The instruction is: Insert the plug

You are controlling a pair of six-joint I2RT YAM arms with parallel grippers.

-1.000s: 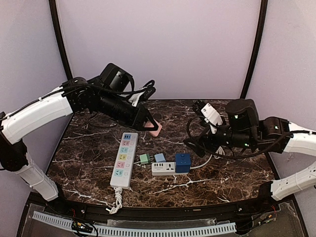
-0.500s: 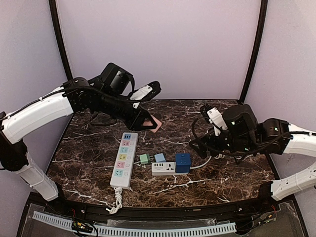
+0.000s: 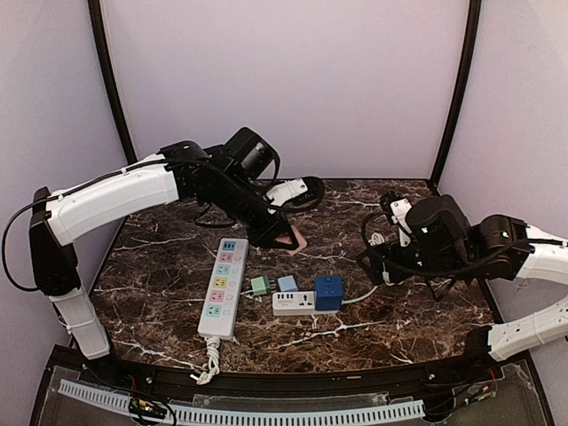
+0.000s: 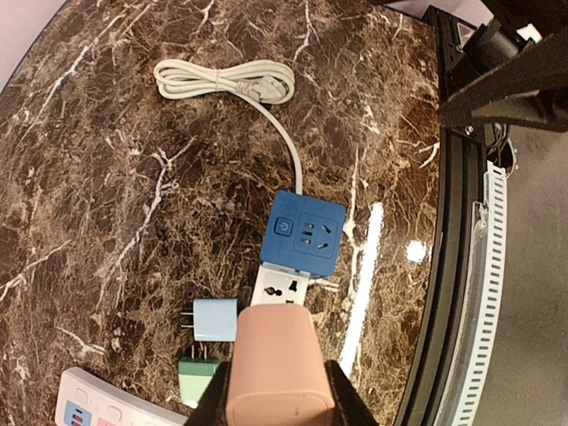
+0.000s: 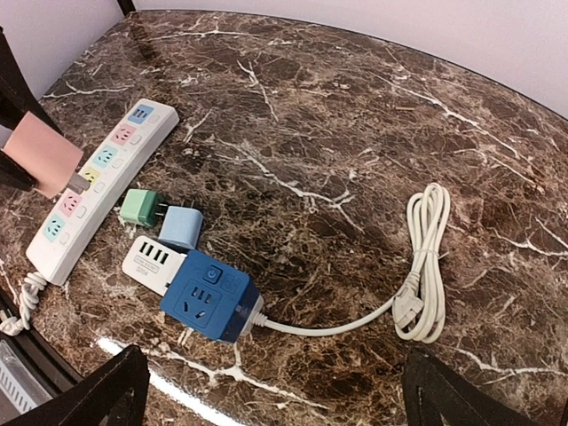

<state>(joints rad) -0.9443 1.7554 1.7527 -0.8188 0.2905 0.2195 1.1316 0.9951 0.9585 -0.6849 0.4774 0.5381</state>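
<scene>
My left gripper will lower the pink plug onto the white adapter's socket holes beside the blue cube, which are open, and release it.
My left gripper [image 3: 286, 238] is shut on a pink plug [image 3: 293, 239] and holds it above the table, right of the far end of the white power strip [image 3: 223, 284]. In the left wrist view the pink plug [image 4: 278, 366] fills the space between my fingers, over the white adapter block [image 4: 281, 291]. A blue cube socket [image 3: 328, 292] joins a white adapter [image 3: 294, 303]. A light blue plug [image 3: 287, 283] and a green plug [image 3: 259, 285] lie beside them. My right gripper [image 5: 275, 390] is open and empty, above the table to the right of the blue cube [image 5: 209, 299].
A coiled white cord [image 5: 425, 263] runs from the blue cube toward the right side of the marble table [image 3: 408, 311]. The power strip's own cord [image 3: 209, 362] hangs at the near edge. Black frame posts stand at the back corners.
My left arm has swung right and slightly down with the pink plug, from beyond the strip's far end toward the adapters. My right gripper has drawn back to the right.
</scene>
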